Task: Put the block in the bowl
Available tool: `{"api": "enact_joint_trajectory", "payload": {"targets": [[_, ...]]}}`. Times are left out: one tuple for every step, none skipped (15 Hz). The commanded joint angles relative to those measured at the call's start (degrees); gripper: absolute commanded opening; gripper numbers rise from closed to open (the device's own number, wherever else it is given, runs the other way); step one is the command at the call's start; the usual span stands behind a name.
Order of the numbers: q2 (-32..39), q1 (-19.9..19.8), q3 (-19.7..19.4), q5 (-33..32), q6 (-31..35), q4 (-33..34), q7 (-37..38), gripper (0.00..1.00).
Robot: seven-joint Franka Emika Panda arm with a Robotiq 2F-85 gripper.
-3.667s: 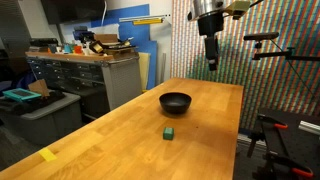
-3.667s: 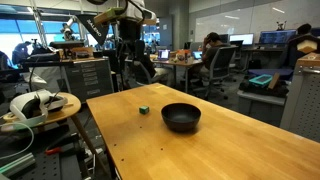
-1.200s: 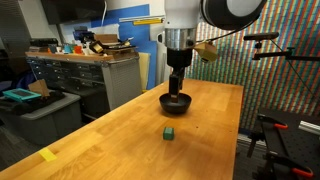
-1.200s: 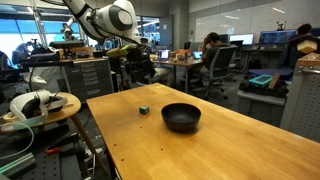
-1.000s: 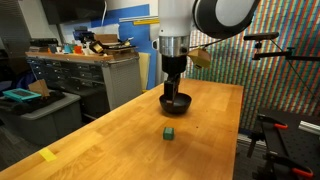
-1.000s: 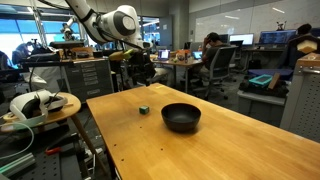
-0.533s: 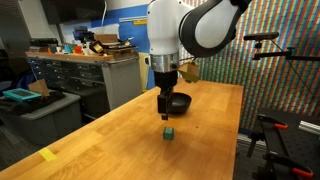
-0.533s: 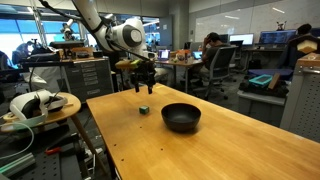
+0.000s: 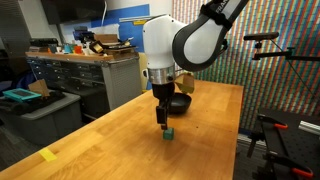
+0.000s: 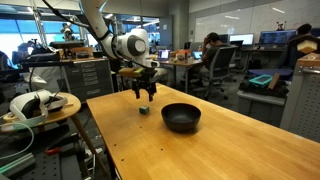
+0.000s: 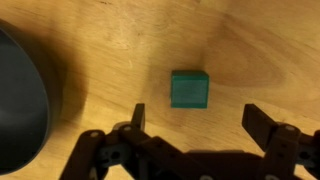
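The gripper lowers to the cube (image 9: 170, 132) and closes on its sides next, since the open fingers stand wider than the cube below.
The block, a small dark green cube (image 9: 170, 132), sits on the wooden table; it also shows in an exterior view (image 10: 145, 110) and in the wrist view (image 11: 190, 89). The black bowl (image 9: 179, 102) stands behind it, partly hidden by the arm; it shows whole in an exterior view (image 10: 181, 117) and at the left edge of the wrist view (image 11: 20, 105). My gripper (image 9: 163, 124) hangs open and empty just above the block (image 10: 144, 96). In the wrist view its two fingers (image 11: 198, 120) stand apart, with the block just ahead of the gap.
The wooden table (image 9: 120, 140) has a yellow tape mark (image 9: 48, 154) near its front corner. A grey cabinet with clutter (image 9: 75, 70) stands beside it. A round side table with cables (image 10: 40, 105) sits near the table's edge.
My arm has come down toward the block. The gripper now sits just over the block, still open. Block and bowl have not moved.
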Motion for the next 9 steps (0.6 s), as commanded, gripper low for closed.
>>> {"api": "enact_joint_trajectory", "payload": {"targets": [[3.5, 0.8, -0.9, 2.7, -0.3, 3.1, -3.1, 1.0], [4.1, 0.9, -0.9, 3.0, -0.4, 3.5, -3.5, 1.0], [4.7, 1.0, -1.0, 3.1, -0.5, 3.7, -3.8, 1.0], [5.2, 1.0, -1.0, 3.3, -0.6, 4.0, -4.1, 1.0], [5.5, 1.0, -1.0, 3.2, -0.7, 4.1, -4.4, 1.0], [5.9, 1.0, -1.0, 3.3, -0.8, 4.2, -4.6, 1.0], [6.2, 1.0, -0.9, 3.3, -0.8, 4.2, -5.0, 1.0], [6.5, 0.9, -0.9, 3.4, -0.9, 4.3, -5.3, 1.0], [6.8, 0.8, -0.8, 3.6, -1.1, 4.5, -5.7, 1.0]]}}
